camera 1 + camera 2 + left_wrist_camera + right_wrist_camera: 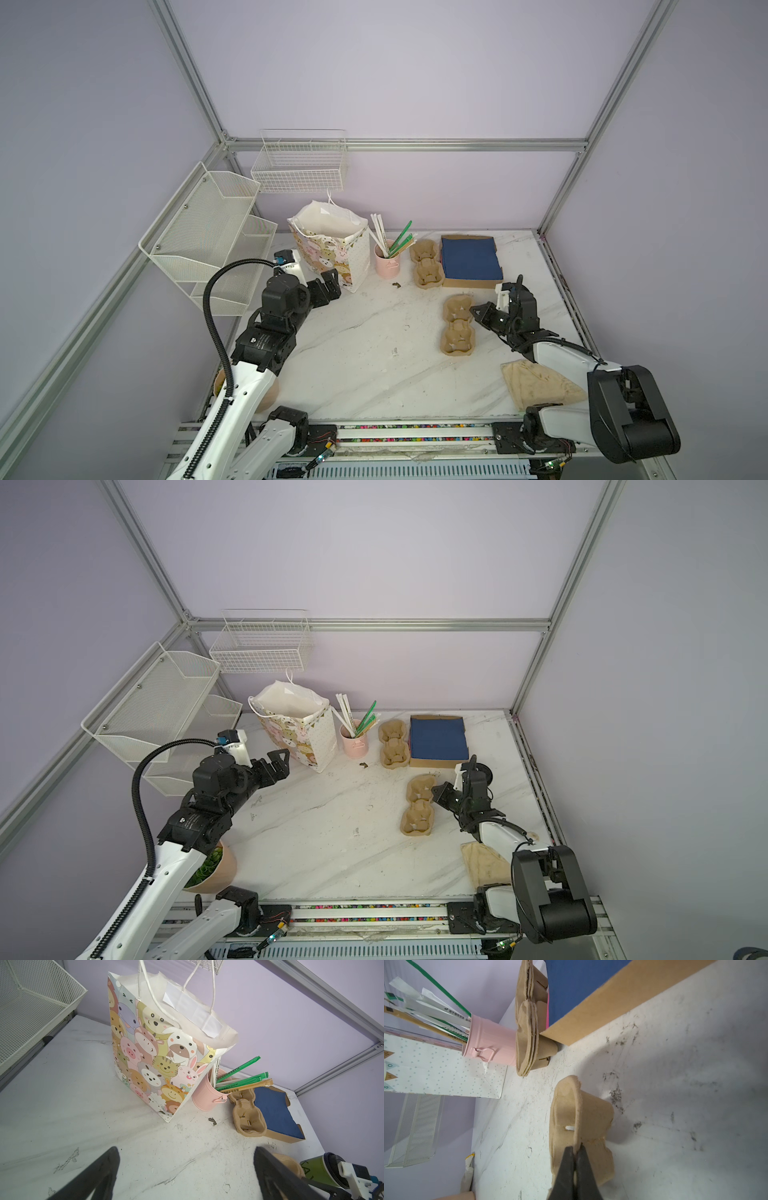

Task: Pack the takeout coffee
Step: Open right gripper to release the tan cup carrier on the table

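The gap there is empty, so I need to slide my right gripper with the tray outward toward the bare tabletop before the cardboard box (464,291) (570,1060) and let go of the tray's rim.
The takeout coffee (315,1169), an olive-green paper cup with a black lid, shows at the edge of the left wrist view, partly behind the right arm's camera mount. In a top view only its dark lid (484,768) peeks out behind my right wrist. My right gripper (473,311) (576,1148) is shut on the rim of a tan pulp cup tray (457,326) (583,1113) on the table. My left gripper (328,286) (187,1167) hangs open and holds nothing, just in front of the cartoon-animal paper bag (332,245) (158,1059).
A pink mug of straws (387,262) stands right of the bag. A second stack of pulp trays (426,264) and a cardboard box of blue napkins (469,259) follow. Mesh racks (208,237) line the left wall. A potted plant (212,866) and a tan cloth (536,384) sit near the front.
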You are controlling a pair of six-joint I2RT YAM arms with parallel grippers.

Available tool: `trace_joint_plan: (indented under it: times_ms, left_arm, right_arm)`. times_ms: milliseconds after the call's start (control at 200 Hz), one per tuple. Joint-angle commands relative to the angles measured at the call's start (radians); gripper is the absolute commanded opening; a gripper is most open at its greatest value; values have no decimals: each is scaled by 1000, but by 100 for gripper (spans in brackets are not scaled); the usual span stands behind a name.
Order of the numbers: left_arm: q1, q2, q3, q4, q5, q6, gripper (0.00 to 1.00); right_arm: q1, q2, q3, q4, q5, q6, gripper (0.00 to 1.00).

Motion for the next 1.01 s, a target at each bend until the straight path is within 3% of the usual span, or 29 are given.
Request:
trace_joint_plan:
  times_ms: [0, 420, 550, 655, 795, 895, 1000]
  left_arm:
    - [6, -6, -37, 43, 7, -12, 100]
    - [5, -9, -38, 44, 5, -12, 100]
    - [5, -8, -37, 43, 6, -12, 100]
    - [5, -11, -37, 43, 7, -12, 100]
    - [5, -14, -37, 43, 5, -13, 100]
    - [5, -15, -37, 44, 5, -13, 100]
    - [6, -17, -37, 43, 5, -13, 100]
  right_arm:
    - [-16, 52, 39, 25, -33, -20, 0]
    - [-22, 170, 142, -20, 28, -51, 0]
    - [-22, 174, 159, -47, 49, -61, 13]
    - [-23, 167, 173, -76, 59, -70, 29]
    - [-23, 156, 186, -99, 68, -73, 35]
    - [-22, 134, 217, -138, 92, -75, 47]
    - [-22, 108, 255, -141, 92, -66, 52]
